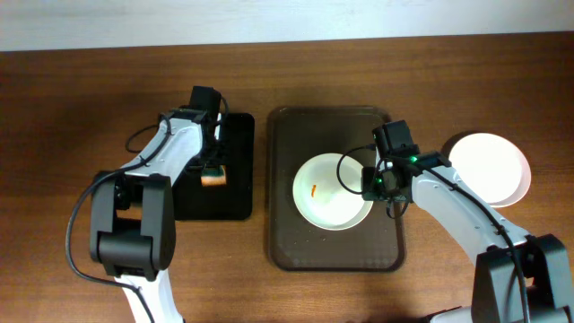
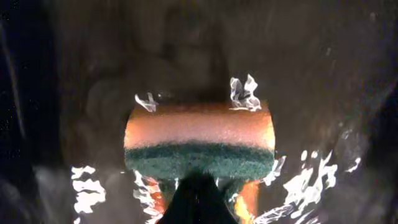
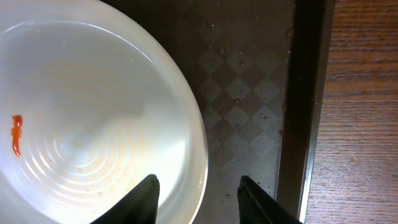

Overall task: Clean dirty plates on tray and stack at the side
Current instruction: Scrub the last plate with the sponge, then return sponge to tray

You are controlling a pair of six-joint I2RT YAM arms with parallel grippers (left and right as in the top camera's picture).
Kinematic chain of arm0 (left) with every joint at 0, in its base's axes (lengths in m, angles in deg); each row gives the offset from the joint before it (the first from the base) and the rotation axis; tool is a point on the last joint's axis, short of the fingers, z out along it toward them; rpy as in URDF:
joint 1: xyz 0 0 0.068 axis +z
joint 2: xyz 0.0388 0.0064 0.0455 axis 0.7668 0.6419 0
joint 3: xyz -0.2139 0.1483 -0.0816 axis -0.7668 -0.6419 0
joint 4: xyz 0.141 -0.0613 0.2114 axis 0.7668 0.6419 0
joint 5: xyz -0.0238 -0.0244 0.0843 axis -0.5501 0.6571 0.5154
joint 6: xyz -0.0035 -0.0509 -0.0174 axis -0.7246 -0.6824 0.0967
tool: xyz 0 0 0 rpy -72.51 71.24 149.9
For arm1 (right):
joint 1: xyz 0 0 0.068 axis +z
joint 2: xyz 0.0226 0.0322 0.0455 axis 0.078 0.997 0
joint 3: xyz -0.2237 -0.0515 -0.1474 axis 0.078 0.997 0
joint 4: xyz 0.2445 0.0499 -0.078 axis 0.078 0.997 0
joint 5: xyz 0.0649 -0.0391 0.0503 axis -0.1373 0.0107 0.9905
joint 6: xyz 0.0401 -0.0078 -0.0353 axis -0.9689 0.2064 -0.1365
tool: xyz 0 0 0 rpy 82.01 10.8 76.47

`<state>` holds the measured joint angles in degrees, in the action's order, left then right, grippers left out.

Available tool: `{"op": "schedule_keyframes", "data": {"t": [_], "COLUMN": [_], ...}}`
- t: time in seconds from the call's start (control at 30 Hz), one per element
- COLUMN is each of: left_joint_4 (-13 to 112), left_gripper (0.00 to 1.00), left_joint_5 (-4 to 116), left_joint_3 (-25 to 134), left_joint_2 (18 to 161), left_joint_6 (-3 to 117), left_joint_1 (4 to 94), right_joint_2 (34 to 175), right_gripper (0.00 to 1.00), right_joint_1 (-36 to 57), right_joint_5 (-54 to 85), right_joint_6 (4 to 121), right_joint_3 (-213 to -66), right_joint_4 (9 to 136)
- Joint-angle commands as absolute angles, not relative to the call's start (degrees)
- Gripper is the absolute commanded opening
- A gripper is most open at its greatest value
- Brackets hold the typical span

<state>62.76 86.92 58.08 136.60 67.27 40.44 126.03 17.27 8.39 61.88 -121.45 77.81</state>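
I will move my right gripper down onto the plate's rim beside the bare bottom of the tray and close it, because its open fingers are on both sides of that rim.
A white plate (image 1: 336,206) with a small orange smear (image 1: 313,190) lies on the dark brown tray (image 1: 287,233). My right gripper (image 1: 369,182) is open. In the right wrist view the gripper (image 3: 199,193) straddles the plate's (image 3: 93,124) right rim, one finger over the plate and one over the tray floor (image 3: 249,93). Another white plate (image 1: 489,168) lies on the table to the right of the tray. My left gripper (image 1: 213,161) is shut on an orange and green sponge (image 1: 213,178) over the small black tray (image 1: 229,202).
In the left wrist view the sponge (image 2: 199,134) fills the middle, with the gripper (image 2: 199,186) pinching it from below. The black tray's surface (image 2: 311,62) looks wet and shiny. Bare wooden table (image 1: 54,135) lies at the far left, and a strip of it (image 3: 360,124) beside the brown tray's rim.
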Motion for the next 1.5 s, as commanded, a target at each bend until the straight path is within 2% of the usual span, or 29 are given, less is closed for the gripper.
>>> {"op": "schedule_keyframes", "data": {"t": [0.0,0.03,0.07,0.17,0.27,0.37,0.43,0.47,0.5,0.53,0.57,0.77,0.83,0.9,0.97,1.03,1.07,1.17,1.47], "left_joint_4": [68.5,70.9,74.1,78.1,76.4,68.3,64.7,63.3,62.9,62.9,63.4,65.8,66.0,66.0,65.7,64.8,64.3,60.1,46.8], "left_gripper": [0.09,0.31,0.49,0.59,0.48,0.49,0.47,0.41,0.29,0.05,0.0,0.0,0.0,0.0,0.0,0.0,0.0,0.0,0.0], "left_joint_5": [85.9,85.9,85.9,85.9,85.9,85.7,85.2,84.5,83.7,83.2,83.3,83.3,83.2,80.9,75.3,69.5,67.9,61.5,67.0], "left_joint_3": [62.6,64.9,67.7,69.5,66.2,58.5,54.9,53.7,53.4,53.5,54.1,58.8,58.8,58.8,58.8,58.8,58.8,58.8,58.8], "left_joint_2": [137.1,136.1,134.9,133.6,133.8,134.0,134.1,134.1,134.1,134.1,134.1,127.9,125.8,124.8,123.9,123.8,123.8,123.8,130.5], "left_joint_6": [67.4,67.4,67.4,67.4,67.4,67.4,67.4,67.4,67.4,67.4,67.5,67.6,67.6,67.6,67.6,67.6,67.6,66.9,64.4], "left_joint_1": [40.5,40.5,40.5,40.5,40.5,40.5,40.4,40.4,40.4,40.4,40.4,40.6,40.4,40.3,40.3,40.3,40.1,36.9,16.8], "right_joint_2": [124.9,124.9,124.9,124.9,124.9,124.9,124.9,124.9,124.9,124.9,124.9,127.0,130.6,134.1,137.8,138.7,138.6,138.6,138.6], "right_gripper": [0.43,0.43,0.43,0.43,0.43,0.43,0.43,0.43,0.43,0.43,0.43,0.43,0.36,0.36,0.26,0.06,0.04,0.04,0.04], "right_joint_1": [17.6,17.6,17.6,17.6,17.6,17.6,17.6,17.6,17.6,17.6,17.6,17.4,17.4,17.1,15.8,13.9,13.2,10.3,10.1], "right_joint_5": [8.3,8.3,8.3,8.3,8.3,8.3,8.3,8.3,8.3,8.3,8.2,5.5,5.5,5.8,9.7,13.0,14.4,17.2,15.7], "right_joint_6": [62.2,62.2,62.2,62.2,62.2,62.2,62.2,62.2,62.2,62.2,62.2,62.2,62.2,62.2,62.4,62.1,62.1,61.3,65.9], "right_joint_3": [-122.3,-122.3,-122.3,-122.3,-122.3,-122.3,-122.3,-122.3,-122.3,-122.3,-122.3,-122.2,-122.2,-122.2,-122.2,-122.3,-122.3,-122.3,-122.3], "right_joint_4": [77.9,77.9,77.9,77.9,78.1,78.1,78.1,78.1,78.0,78.0,77.8,76.3,74.6,72.6,69.5,68.5,68.5,68.8,71.8]}}
